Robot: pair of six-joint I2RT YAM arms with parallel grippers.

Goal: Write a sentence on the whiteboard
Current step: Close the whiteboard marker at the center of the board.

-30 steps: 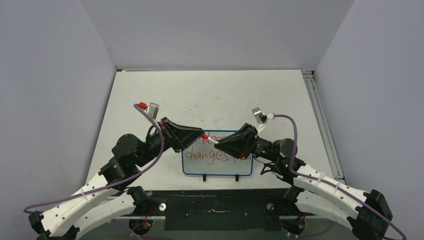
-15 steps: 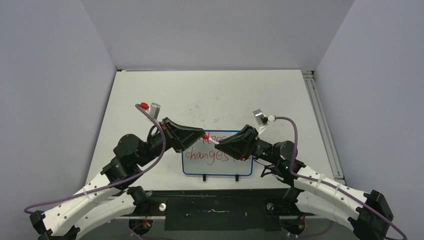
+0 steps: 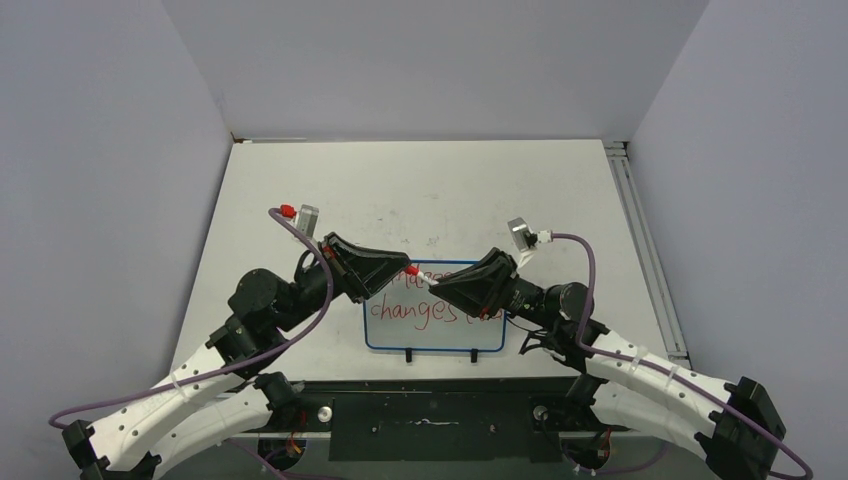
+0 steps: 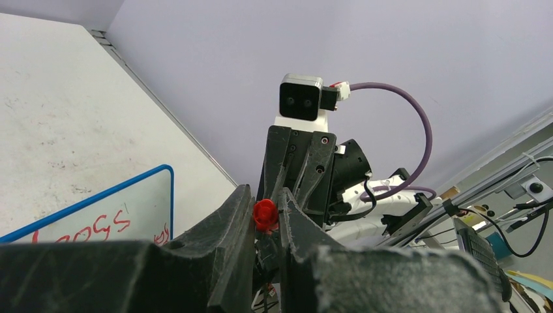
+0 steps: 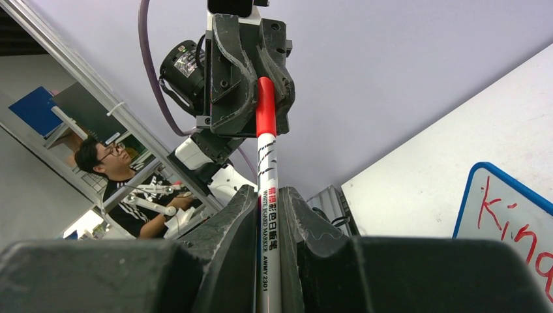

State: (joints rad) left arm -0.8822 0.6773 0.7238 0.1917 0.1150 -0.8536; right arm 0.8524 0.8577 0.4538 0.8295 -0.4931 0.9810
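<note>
Bare tabletop beside the whiteboard lies below, to the right in the top view. So I should next swing my right gripper across, turn outward, lower the marker and let go.
The whiteboard, blue-framed with two black clips on its near edge, lies on the table and carries red handwriting, partly hidden by the grippers. Above its top edge the two grippers meet tip to tip. My right gripper is shut on the white barrel of a whiteboard marker. The marker's red cap points at my left gripper, which is shut on it. From above, the marker bridges the left gripper and the right gripper.
The scuffed white tabletop stretches behind the board to the grey back wall. An aluminium rail runs along the table's right edge. A person sits beyond the table in the right wrist view.
The left jaws have closed a little further on the red cap. Both arms have barely shifted; the marker stays between the two grippers.
</note>
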